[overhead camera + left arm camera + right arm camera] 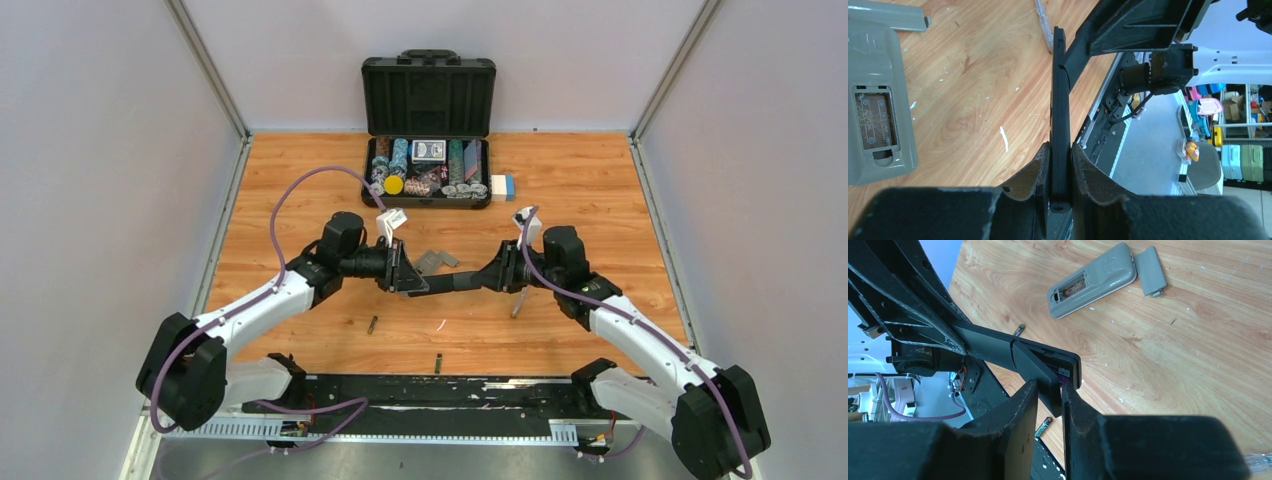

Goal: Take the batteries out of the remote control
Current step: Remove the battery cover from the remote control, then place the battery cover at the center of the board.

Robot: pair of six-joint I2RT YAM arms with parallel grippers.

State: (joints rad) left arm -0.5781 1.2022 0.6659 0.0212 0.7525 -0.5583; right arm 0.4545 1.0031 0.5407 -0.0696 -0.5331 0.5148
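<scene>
Next, since the opened remote hangs in the air, my left gripper moves down and back and releases it beside the white scrap on the tabletop.
A black remote (pixel 448 283) hangs in the air between my two grippers. My left gripper (pixel 413 277) is shut on one end; in the left wrist view the remote (pixel 1060 100) stands edge-on between the pads (pixel 1060 152). My right gripper (pixel 488 277) is at the other end, its jaws (pixel 1049 388) closed on the black battery cover (pixel 1035 367), which stands tilted off the remote body. A purple bit shows in the opened compartment (pixel 1063 375). Two batteries lie on the table (pixel 372 324) (pixel 438 362), and both also show in the right wrist view (pixel 1019 330) (pixel 1044 426).
A grey remote (pixel 432 262) lies face down with its compartment (pixel 875 117) open and empty, its grey cover (pixel 1152 270) beside it. An open black case (pixel 428 110) of poker chips and cards stands at the back. A clear slim tool (pixel 518 303) lies under my right wrist.
</scene>
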